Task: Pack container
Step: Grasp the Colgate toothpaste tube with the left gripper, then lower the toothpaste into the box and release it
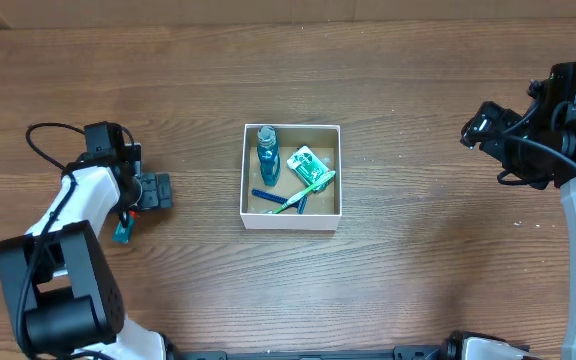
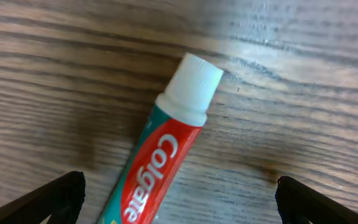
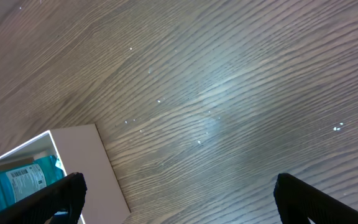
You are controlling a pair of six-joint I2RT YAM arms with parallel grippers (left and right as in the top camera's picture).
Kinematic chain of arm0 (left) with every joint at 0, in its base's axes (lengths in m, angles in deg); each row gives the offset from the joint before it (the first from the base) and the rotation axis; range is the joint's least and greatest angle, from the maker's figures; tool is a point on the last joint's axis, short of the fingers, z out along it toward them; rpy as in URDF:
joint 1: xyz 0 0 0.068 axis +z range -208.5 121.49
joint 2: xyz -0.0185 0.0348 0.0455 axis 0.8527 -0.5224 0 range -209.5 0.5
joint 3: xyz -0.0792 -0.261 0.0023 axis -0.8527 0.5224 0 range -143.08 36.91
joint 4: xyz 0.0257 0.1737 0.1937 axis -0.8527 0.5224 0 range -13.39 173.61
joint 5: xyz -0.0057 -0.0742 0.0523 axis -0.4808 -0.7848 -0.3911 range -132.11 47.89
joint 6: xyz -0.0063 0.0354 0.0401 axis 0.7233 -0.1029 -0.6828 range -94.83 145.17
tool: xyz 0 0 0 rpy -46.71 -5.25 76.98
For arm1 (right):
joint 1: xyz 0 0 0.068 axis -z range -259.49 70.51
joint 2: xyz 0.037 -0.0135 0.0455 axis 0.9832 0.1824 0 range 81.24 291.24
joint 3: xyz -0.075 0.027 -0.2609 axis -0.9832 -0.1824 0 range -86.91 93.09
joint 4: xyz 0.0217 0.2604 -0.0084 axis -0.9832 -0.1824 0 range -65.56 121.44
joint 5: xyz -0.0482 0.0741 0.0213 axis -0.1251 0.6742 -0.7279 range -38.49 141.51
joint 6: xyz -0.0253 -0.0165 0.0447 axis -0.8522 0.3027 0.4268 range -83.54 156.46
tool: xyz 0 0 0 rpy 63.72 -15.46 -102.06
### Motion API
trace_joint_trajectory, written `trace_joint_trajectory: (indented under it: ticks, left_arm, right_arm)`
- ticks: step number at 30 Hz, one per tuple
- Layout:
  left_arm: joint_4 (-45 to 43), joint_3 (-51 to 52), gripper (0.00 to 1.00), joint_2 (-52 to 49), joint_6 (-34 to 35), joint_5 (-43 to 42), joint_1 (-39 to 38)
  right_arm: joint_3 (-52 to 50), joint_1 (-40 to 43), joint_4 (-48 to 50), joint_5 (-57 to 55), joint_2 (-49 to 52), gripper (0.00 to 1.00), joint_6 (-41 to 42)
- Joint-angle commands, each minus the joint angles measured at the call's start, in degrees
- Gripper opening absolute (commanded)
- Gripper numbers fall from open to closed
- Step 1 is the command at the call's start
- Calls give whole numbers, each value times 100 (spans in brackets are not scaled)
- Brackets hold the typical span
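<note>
The left gripper will go down around the tube's red lettered body (image 2: 143,191) and close its fingers there, since the toothpaste tube (image 2: 160,162) is lying at a slant between the open fingers.
The container (image 1: 290,222), a square white-walled box with a brown floor, sits mid-table. It holds a blue bottle (image 1: 267,152), a green packet (image 1: 305,163) and a green toothbrush (image 1: 306,189). A red and teal Colgate toothpaste tube (image 2: 160,162) with a white cap lies on the wood left of the box; its teal end shows in the overhead view (image 1: 122,232). My left gripper (image 2: 179,202) is open just above the tube, one finger on each side, and also shows overhead (image 1: 143,197). My right gripper (image 3: 179,199) (image 1: 478,125) is open and empty over bare wood, far right of the box.
The right wrist view shows a corner of the container (image 3: 89,162) with the blue bottle (image 3: 17,180) inside. The table is dark wood planks. A black cable loops from the left arm (image 1: 43,140).
</note>
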Motion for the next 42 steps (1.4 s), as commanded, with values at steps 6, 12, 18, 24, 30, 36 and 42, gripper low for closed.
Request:
trace_joint_trajectory:
  ticks: [6,12,18,24,30,36,42]
  left_arm:
    - [39,50,88,-520,-166,-282,37]
    - [79,50,30,-520,-166,-286,35]
    - [85,42,8,-518,-155,-286,33]
    - [861,-658,4,-343,94,-313,-42]
    - [1788,-2028,4,741,131,-345,-933]
    - [1513,-2612,4,1624,-258,-433,-2909]
    - [1467,-2597,4,1198,-927,-385,-4478]
  right_arm:
    - [11,4,20,-50,-20,99,-42]
    - [11,4,20,-50,-17,99,-42]
    - [11,4,28,-50,-20,99,-42]
    - [11,4,31,-50,-20,99,-42]
    - [11,4,31,-50,-20,99,-42]
    - [11,4,31,-50,-17,99,-42]
    - [11,4,33,-50,-20,99,-42]
